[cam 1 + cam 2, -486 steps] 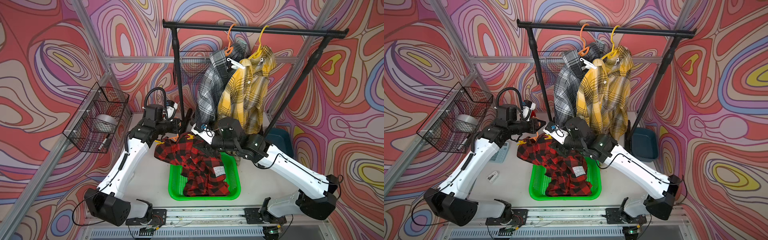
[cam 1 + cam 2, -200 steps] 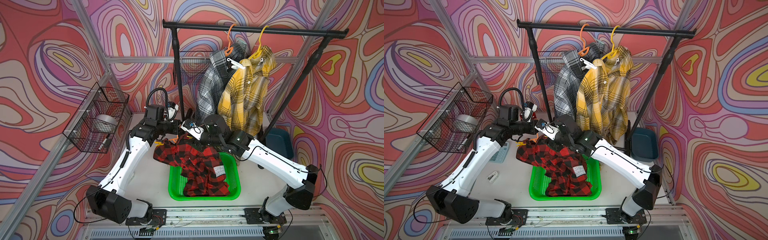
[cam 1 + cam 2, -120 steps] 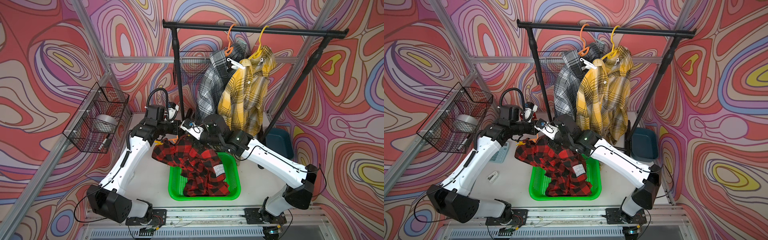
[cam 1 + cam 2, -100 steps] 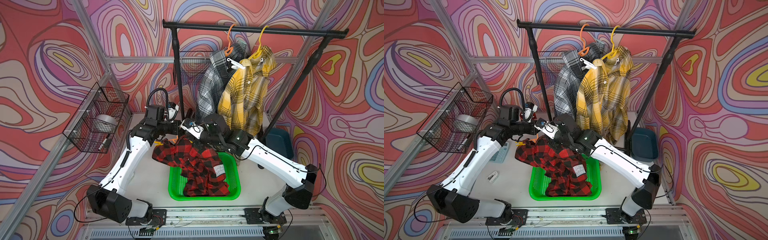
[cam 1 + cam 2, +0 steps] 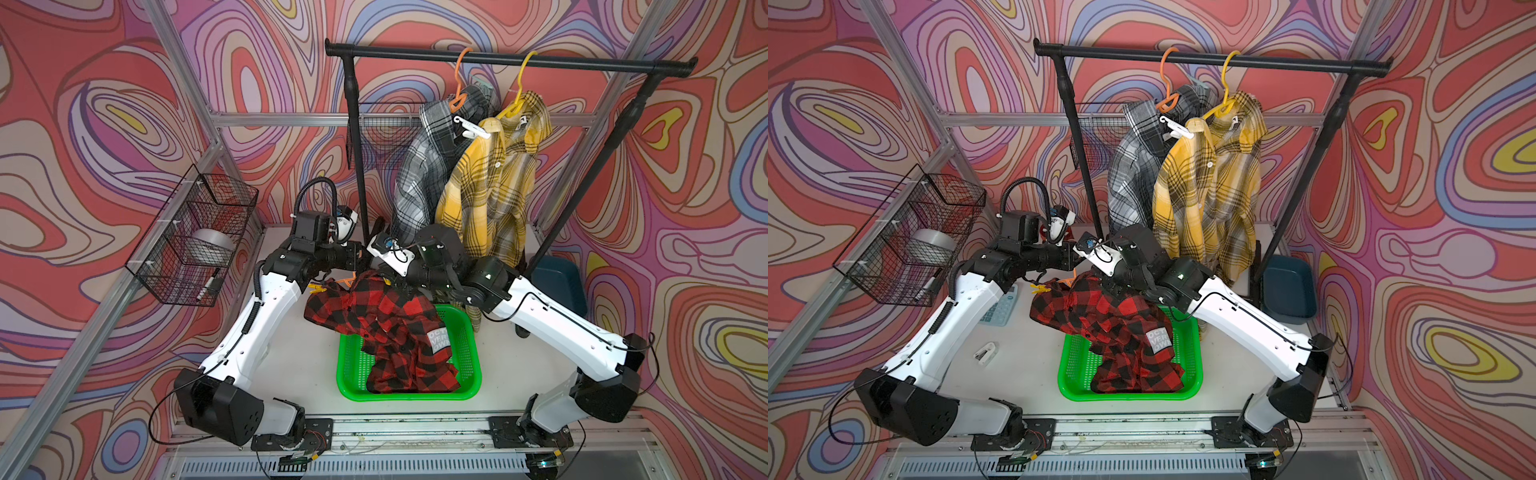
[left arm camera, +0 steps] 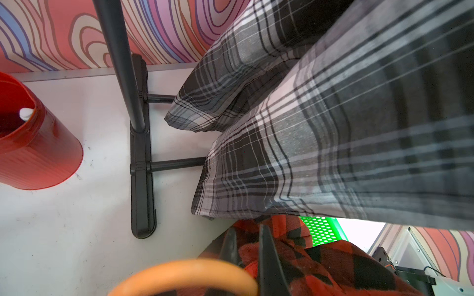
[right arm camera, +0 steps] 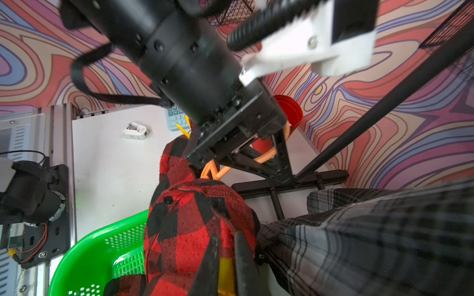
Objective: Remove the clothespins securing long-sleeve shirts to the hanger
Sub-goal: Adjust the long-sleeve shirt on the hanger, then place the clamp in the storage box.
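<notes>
My right gripper should next leave the shirt, pass the green basket and go down over the blue tub (image 5: 1288, 285) to release the clothespin, as the tub is empty.
A red-and-black shirt (image 5: 386, 316) hangs from an orange hanger (image 6: 184, 269), and my left gripper (image 5: 362, 264) is shut on that hanger above the table. The shirt's tail drops into the green basket (image 5: 345, 374). At the shirt's near shoulder my right gripper (image 7: 227, 235) is shut on a yellow clothespin (image 7: 227, 271). A second yellow clothespin (image 5: 318, 286) sticks out at the far shoulder. On the rail, a grey plaid shirt (image 5: 428, 166) carries a white clothespin (image 5: 469, 128) next to a yellow plaid shirt (image 5: 490, 178).
The black rack post (image 5: 357, 145) and its foot stand right behind both grippers. A red cup (image 6: 30, 148), a calculator (image 5: 1000, 309) and a small white object (image 5: 985, 353) lie on the table's left. A wire basket (image 5: 191, 237) hangs left; a blue tub (image 5: 561, 282) sits right.
My right arm has just begun to draw back to the right from the red shirt's shoulder, and its jaws are closed on the yellow clothespin. The left gripper has kept hold of the hanger, almost still.
</notes>
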Controlling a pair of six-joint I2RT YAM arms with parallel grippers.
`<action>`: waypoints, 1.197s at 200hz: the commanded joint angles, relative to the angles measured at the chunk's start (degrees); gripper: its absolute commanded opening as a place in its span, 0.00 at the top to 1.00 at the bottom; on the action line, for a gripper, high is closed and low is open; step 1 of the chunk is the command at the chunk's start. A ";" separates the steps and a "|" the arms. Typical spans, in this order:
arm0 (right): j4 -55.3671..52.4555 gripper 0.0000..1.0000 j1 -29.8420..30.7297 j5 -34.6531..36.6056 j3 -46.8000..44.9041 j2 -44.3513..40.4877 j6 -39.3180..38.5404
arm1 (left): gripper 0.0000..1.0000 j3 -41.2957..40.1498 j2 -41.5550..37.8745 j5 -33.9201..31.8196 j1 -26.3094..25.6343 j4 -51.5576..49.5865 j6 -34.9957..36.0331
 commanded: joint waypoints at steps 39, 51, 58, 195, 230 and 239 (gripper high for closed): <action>-6.84 1.00 0.20 12.62 -0.72 -11.22 8.35 | 1.00 -1.00 -0.21 -1.03 0.12 1.02 1.15; -9.28 1.00 0.10 18.44 -3.37 -14.02 11.65 | 1.00 -1.06 -0.38 -1.12 0.10 1.19 1.15; -11.25 1.00 0.09 21.94 -4.90 -15.90 14.09 | 1.00 -1.08 -0.40 -1.15 0.05 1.31 1.07; -22.02 1.00 -39.37 19.94 -20.44 -25.56 34.67 | 1.00 -3.50 -2.63 1.34 0.56 3.75 0.14; -15.22 1.00 -53.51 13.36 -27.27 -24.36 33.30 | 1.00 -4.24 -3.28 1.88 0.95 4.77 -0.58; -13.07 1.00 -55.88 13.25 -29.16 -24.12 33.57 | 1.00 -4.51 -3.46 1.95 1.09 5.08 -0.60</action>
